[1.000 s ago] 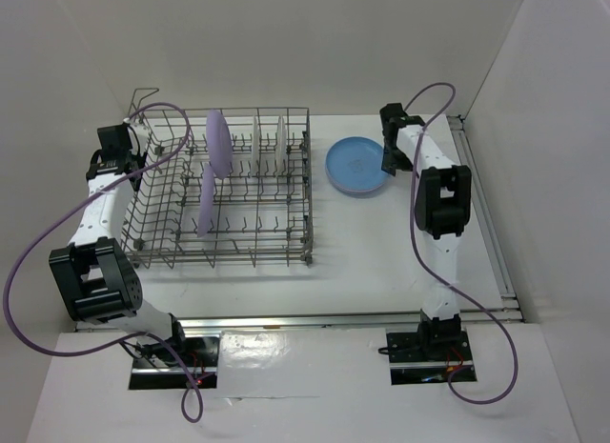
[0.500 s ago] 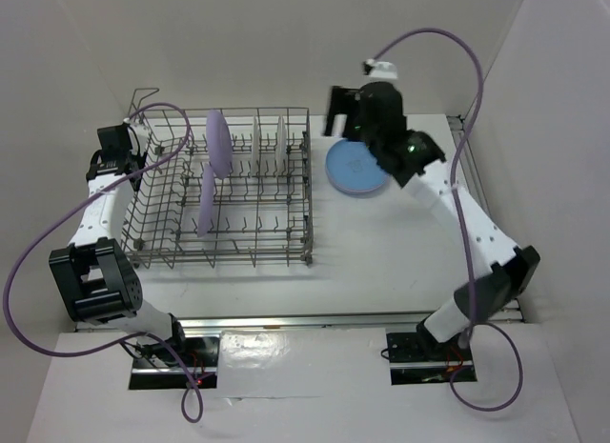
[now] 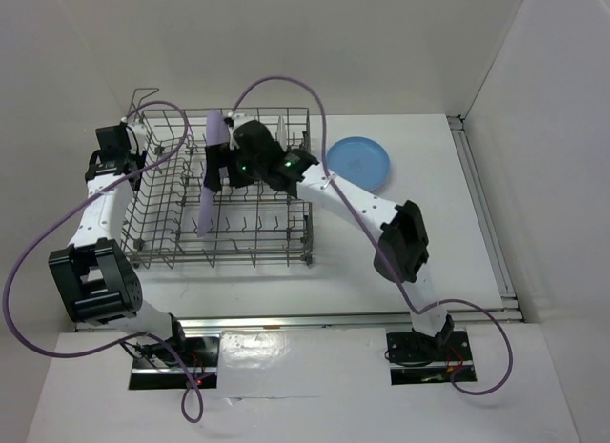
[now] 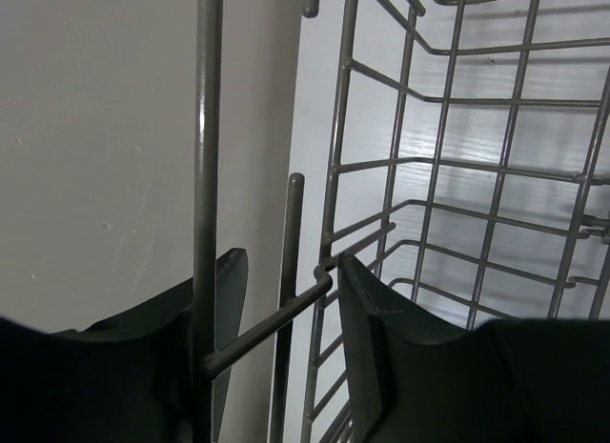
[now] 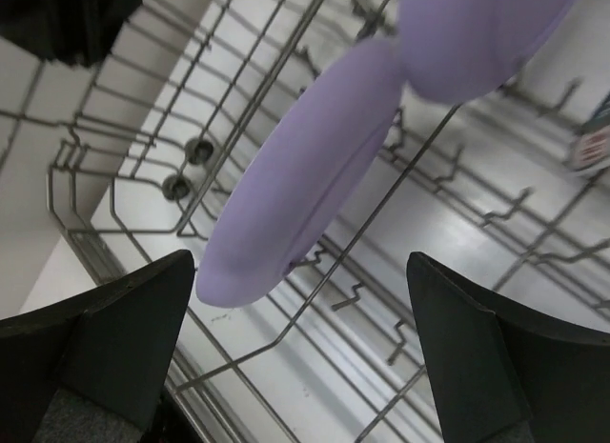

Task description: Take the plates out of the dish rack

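My right gripper should next go down to the nearer lavender plate's upper rim point(image 3: 207, 200) point(image 5: 281, 191) below it, with one finger down each side of the plate, because the plate stands on edge.
The grey wire dish rack point(image 3: 238, 264) stands at the left-centre of the table. Two lavender plates stand on edge in it, one at the back point(image 3: 217, 136) and one nearer point(image 3: 204, 207). My right gripper point(image 3: 223, 172) reaches in over the rack and is open. In the right wrist view the nearer lavender plate point(image 5: 295, 176) hangs just ahead of its open gap point(image 5: 300, 348), touching neither finger. A white plate point(image 3: 282, 130) stands behind the arm. A blue plate point(image 3: 358, 161) lies flat on the table. My left gripper point(image 3: 133, 155) point(image 4: 286, 310) is part open around the rack's left-wall wires point(image 4: 437, 176).
The rack's raised wire handle point(image 3: 143, 95) sticks up at its back left corner. Upright tines and wires point(image 5: 367, 224) lie under the right gripper. A metal rail point(image 3: 481, 205) runs along the table's right edge. White walls close in the back and sides.
The right arm has swung left from beside the blue plate, across the rack's right edge, to the lavender plates. The blue plate stays on the table. The left arm has not moved.
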Available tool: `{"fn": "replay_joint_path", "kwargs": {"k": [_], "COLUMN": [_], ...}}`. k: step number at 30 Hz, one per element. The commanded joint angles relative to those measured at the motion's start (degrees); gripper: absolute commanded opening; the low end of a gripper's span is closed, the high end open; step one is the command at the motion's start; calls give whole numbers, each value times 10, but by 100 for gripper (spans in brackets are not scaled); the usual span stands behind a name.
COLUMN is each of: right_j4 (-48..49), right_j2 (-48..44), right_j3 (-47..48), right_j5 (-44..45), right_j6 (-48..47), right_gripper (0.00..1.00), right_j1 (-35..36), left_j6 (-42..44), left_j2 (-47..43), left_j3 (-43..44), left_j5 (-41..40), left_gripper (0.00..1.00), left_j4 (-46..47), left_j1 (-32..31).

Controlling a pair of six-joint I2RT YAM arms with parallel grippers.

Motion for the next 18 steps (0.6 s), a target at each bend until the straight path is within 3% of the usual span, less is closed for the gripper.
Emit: {"fn": "replay_joint_path", "kwargs": {"k": [1,10,14,18], "right_j4": [4,-94,-96,-134], "right_j2": [2,108,139,192], "right_j3": [56,132,150,231], "right_j5": [-33,94,154,174], "right_j6": [24,123,123,130], "right_gripper": [100,99,96,95], "right_j1": [29,50,64,64], "left_j6": [-42,-35,-30,-24], "left_j2": [9,-3,-8,-8], "left_j3": [-17,-48,-60,-60], "left_j5": [57,62,68,74], "left_gripper": [56,56,56,57], "left_j4": [-32,3,17,17], "left_j1": [3,3,3,3]}}
